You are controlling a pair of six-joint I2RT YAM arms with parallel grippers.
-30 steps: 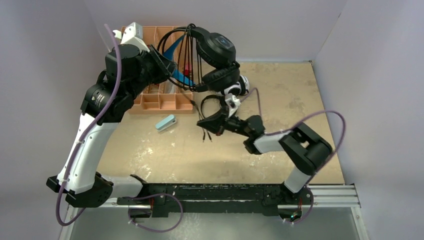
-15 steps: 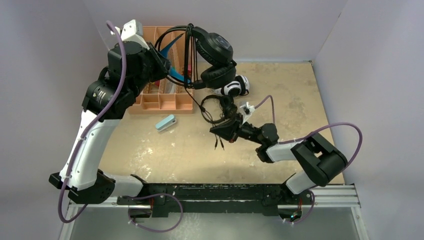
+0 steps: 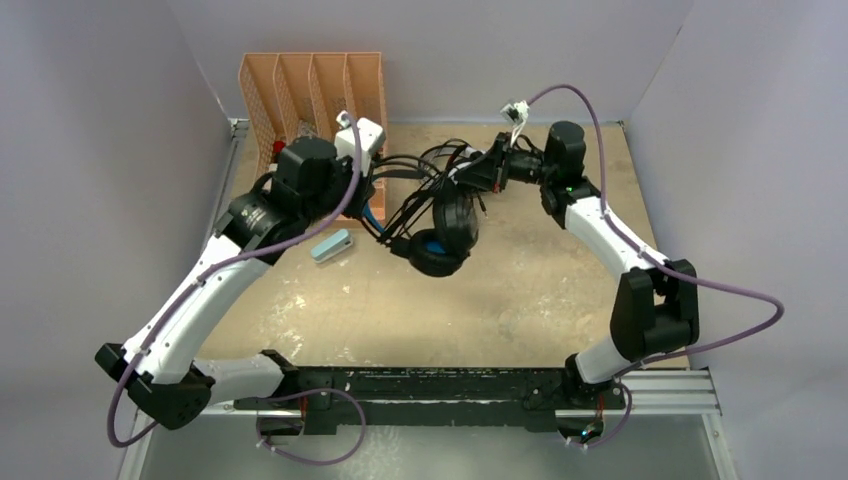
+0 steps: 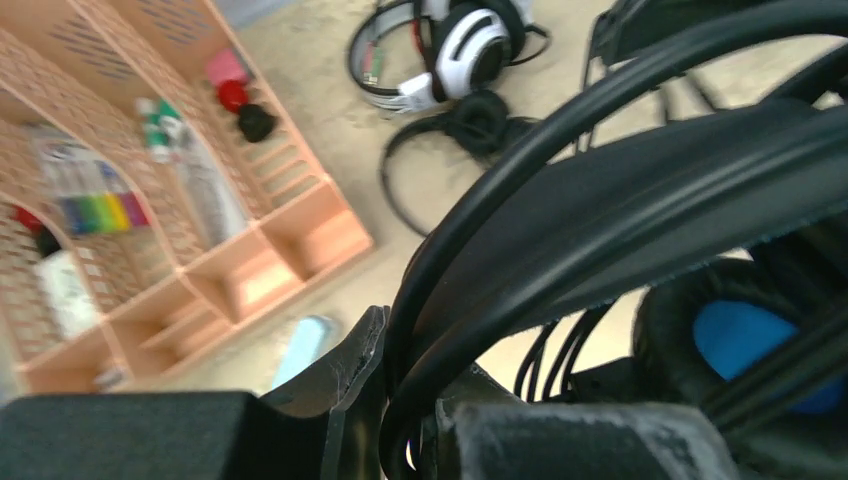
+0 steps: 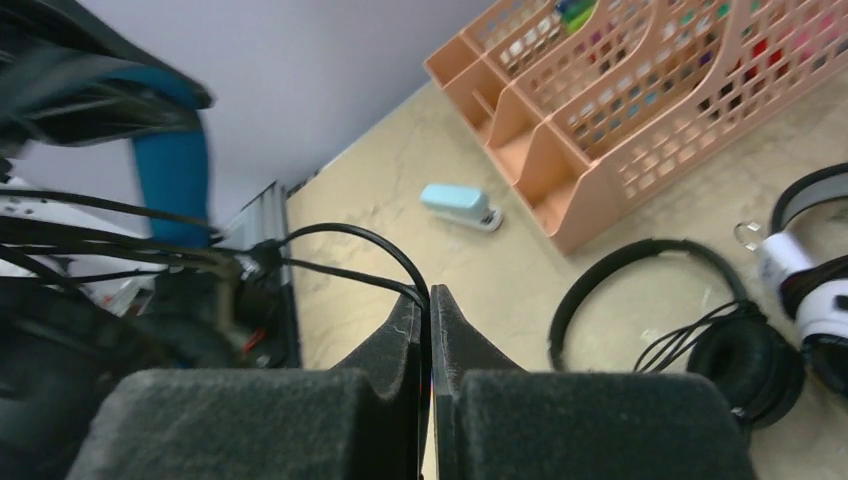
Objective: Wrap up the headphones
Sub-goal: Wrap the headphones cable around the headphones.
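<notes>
The headband should next go down onto the bare near tabletop, below and back from my left gripper, which should then release it there, clear of the other headphones.
The black headphones with a blue headband [image 3: 452, 222] hang over the middle of the table. My left gripper [image 3: 373, 196] is shut on the headband [image 4: 650, 190], which sits pinched between the jaws [image 4: 410, 400]. Several loops of thin black cable [image 3: 412, 172] lie across the band. My right gripper [image 3: 464, 180], at the back of the table, is shut on that cable [image 5: 350, 236], which enters at its fingertips [image 5: 430, 300]. The white-and-black headphones [image 4: 470, 50] and the slim all-black headphones [image 4: 470, 122] lie on the table below; the right wrist view shows them as well [image 5: 812, 290] [image 5: 650, 300].
An orange desk organizer [image 3: 312, 88] with pens and small items stands at the back left. A light-blue stapler [image 3: 331, 245] lies in front of it. Grey walls close in the table on three sides.
My left arm has brought the blue-banded headphones down from high at the back to low over the table's middle. My right arm swung from the centre to the far back, keeping the cable.
</notes>
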